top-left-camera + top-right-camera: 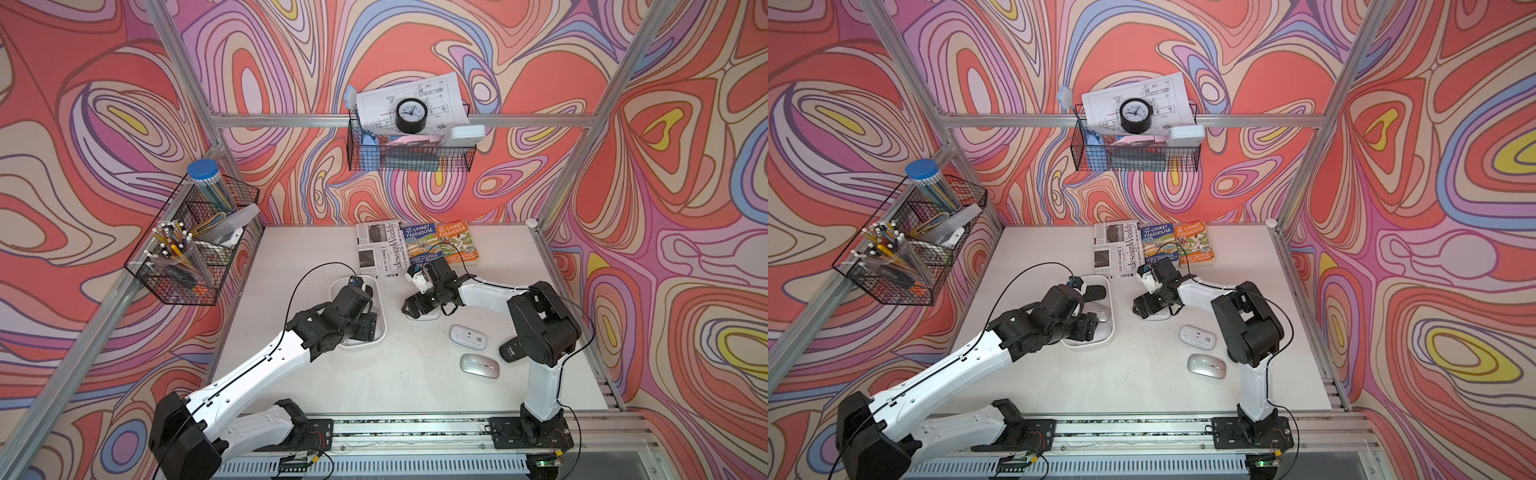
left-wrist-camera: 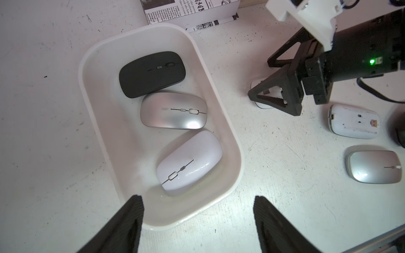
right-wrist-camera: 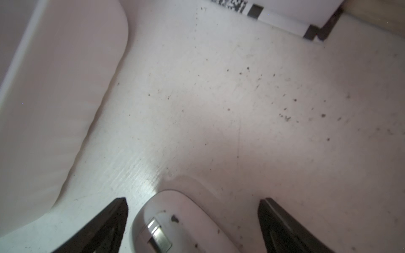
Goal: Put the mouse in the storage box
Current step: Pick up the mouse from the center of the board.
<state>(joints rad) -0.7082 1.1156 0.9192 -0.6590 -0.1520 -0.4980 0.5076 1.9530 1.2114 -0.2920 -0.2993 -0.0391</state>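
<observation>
My right gripper should next move back and turn to straddle the long sides of the white mouse, since most of the mouse's body lies slanted and back from my fingers.
The storage box [image 2: 98, 98] is a white tub on the table's left half; its rim [image 1: 383, 316] shows in both top views beside my left arm. Inside lie a black mouse [image 2: 152, 73], a silver mouse [image 2: 173, 110] and a white mouse [image 2: 189, 162]. My left gripper [image 2: 198, 198] hovers open over the box's near end, holding nothing. To the box's right, my right gripper [image 3: 192, 200] stands open, low over the table. Its fingers straddle a white mouse [image 3: 175, 219] lying underside up [image 1: 426, 316], with gaps on both sides.
Three more mice lie near the right arm: a white one underside up [image 1: 468, 335], a silver one [image 1: 479, 365] and a black one. A newspaper [image 1: 378, 247] and two books [image 1: 440, 245] lie at the back. Black wire baskets hang at left [image 1: 191, 249] and back [image 1: 409, 153].
</observation>
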